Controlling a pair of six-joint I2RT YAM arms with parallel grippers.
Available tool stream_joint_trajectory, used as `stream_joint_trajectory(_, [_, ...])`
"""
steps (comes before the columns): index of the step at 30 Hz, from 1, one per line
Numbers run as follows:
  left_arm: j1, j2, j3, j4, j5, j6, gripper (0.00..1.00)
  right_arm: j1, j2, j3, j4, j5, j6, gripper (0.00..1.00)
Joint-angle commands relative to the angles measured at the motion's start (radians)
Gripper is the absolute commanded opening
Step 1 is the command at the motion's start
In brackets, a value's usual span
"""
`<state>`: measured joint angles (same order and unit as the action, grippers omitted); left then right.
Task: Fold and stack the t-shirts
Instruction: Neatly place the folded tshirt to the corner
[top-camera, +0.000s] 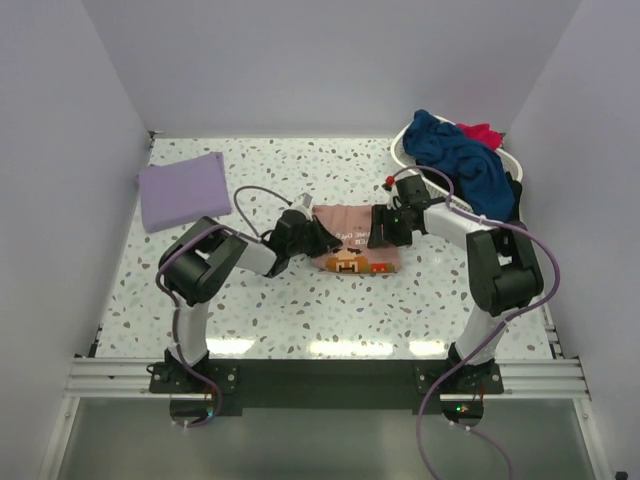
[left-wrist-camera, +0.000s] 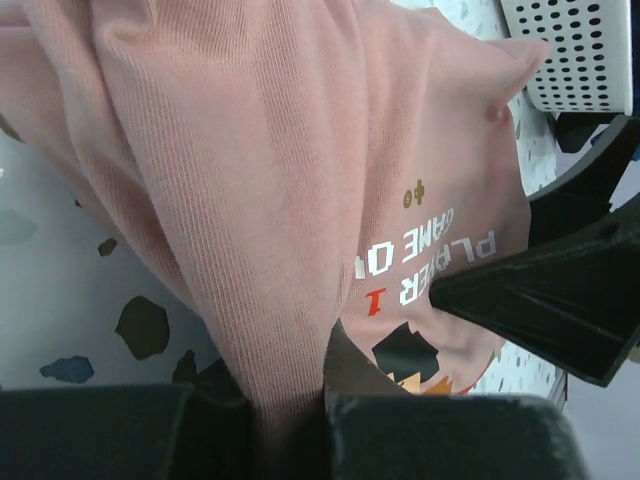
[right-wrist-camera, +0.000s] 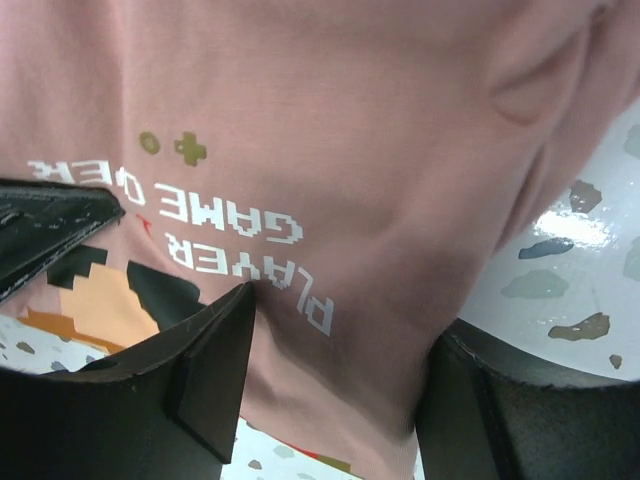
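My left gripper is holding the pink t-shirt and should carry it outward and to its left in the top view, onto the flat, folded lavender t-shirt (top-camera: 183, 188), and release it.
The dusty-pink t-shirt (top-camera: 352, 243) with a "PLAYER 1 GAME OVER" print lies partly folded at the table's middle. My left gripper (top-camera: 318, 236) is at its left edge, shut on a bunched fold of pink cloth (left-wrist-camera: 290, 430). My right gripper (top-camera: 386, 227) is at the shirt's right edge; its fingers (right-wrist-camera: 200, 370) stand wide apart with the pink cloth (right-wrist-camera: 340, 300) between them. A folded lavender t-shirt (top-camera: 183, 188) lies at the back left. A navy t-shirt (top-camera: 460, 155) and a red one (top-camera: 481, 132) are heaped in the basket. A black t-shirt shows beside the navy one.
The white basket (top-camera: 402, 145) with round holes stands at the back right, close behind my right arm; it also shows in the left wrist view (left-wrist-camera: 570, 50). White walls close the speckled table (top-camera: 300, 310) on three sides.
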<state>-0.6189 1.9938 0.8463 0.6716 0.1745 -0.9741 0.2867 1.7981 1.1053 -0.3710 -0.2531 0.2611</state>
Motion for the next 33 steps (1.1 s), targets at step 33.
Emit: stream_joint_trajectory(33, [0.59, -0.073, 0.772, -1.064, 0.12, 0.897, 0.0, 0.016, -0.27, -0.107, -0.066, -0.138, -0.039, 0.83])
